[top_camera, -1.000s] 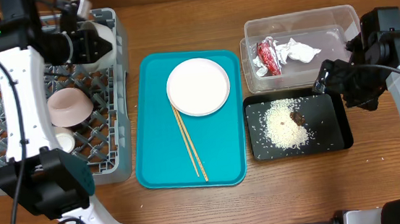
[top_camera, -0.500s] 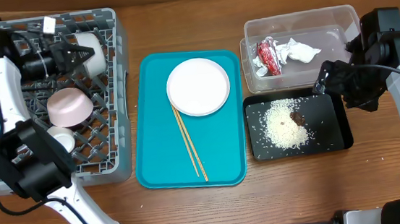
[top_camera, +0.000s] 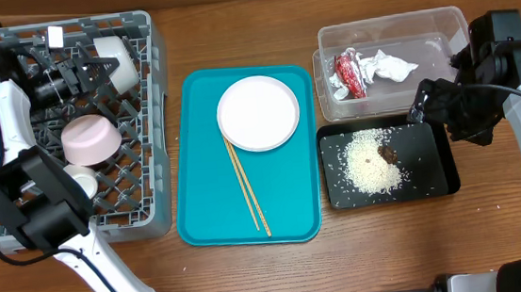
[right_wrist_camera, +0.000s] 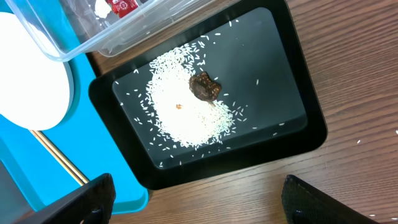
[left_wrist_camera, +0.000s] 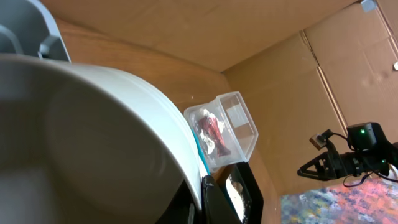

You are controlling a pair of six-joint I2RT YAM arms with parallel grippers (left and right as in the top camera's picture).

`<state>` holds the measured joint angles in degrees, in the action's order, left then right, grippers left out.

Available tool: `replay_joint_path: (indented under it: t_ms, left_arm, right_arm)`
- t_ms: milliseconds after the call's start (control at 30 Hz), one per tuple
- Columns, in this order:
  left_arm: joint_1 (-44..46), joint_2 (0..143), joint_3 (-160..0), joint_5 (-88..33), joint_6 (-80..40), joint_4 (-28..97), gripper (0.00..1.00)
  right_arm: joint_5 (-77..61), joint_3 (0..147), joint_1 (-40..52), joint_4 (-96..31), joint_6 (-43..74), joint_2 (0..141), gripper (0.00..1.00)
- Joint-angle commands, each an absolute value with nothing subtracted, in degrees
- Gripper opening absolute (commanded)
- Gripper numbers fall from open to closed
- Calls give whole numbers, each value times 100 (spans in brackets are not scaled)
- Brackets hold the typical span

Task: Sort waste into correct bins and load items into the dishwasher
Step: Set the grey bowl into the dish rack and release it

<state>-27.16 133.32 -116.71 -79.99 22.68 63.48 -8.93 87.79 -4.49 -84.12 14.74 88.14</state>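
The left gripper lowers the grey-green bowl (top_camera: 121, 60) down and back onto the empty rack slots beyond the pink bowl next, then releases the bowl's rim.
My left gripper (top_camera: 95, 73) is shut on the rim of the grey bowl (top_camera: 121, 60), holding it on its side over the far right corner of the grey dish rack (top_camera: 20, 212). In the left wrist view the bowl (left_wrist_camera: 93, 137) fills the left part of the frame, with the gripper (left_wrist_camera: 199, 202) on its rim. A pink bowl (top_camera: 90, 140) and a small white cup (top_camera: 82, 184) sit in the rack. The white plate (top_camera: 258, 113) and chopsticks (top_camera: 246, 187) lie on the teal tray (top_camera: 294, 209). My right gripper (right_wrist_camera: 205, 208) is open and empty beside the black tray (right_wrist_camera: 298, 134).
The clear tub (top_camera: 392, 30) holds the red wrapper (top_camera: 350, 72) and the white napkin (top_camera: 388, 66). The black tray (top_camera: 434, 183) holds rice (top_camera: 372, 163) and a brown lump (top_camera: 387, 153). Bare wood lies in front of the trays.
My left arm has swung left over the rack and turned, with the grey bowl still in the gripper near the rack's far right corner. The right arm has not moved.
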Motion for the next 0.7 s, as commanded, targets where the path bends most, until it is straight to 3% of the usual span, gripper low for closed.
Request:
replay_joint_path:
  t_ms: [0, 467, 667]
  left_arm:
    - [-2902, 13388, -11677, -8165, 2355, 6322, 4]
    - [-3168, 13388, -11673, -6984, 2359, 6744, 4]
    - [-3328, 13388, -11673, -6632, 2362, 6923, 9]
  right_arm:
    - [-858, 8818, -462, -8416, 1455, 8755, 87]
    - [-858, 8818, -462, -8455, 1455, 8755, 87]
    - [-858, 8818, -462, -8442, 1455, 8755, 87]
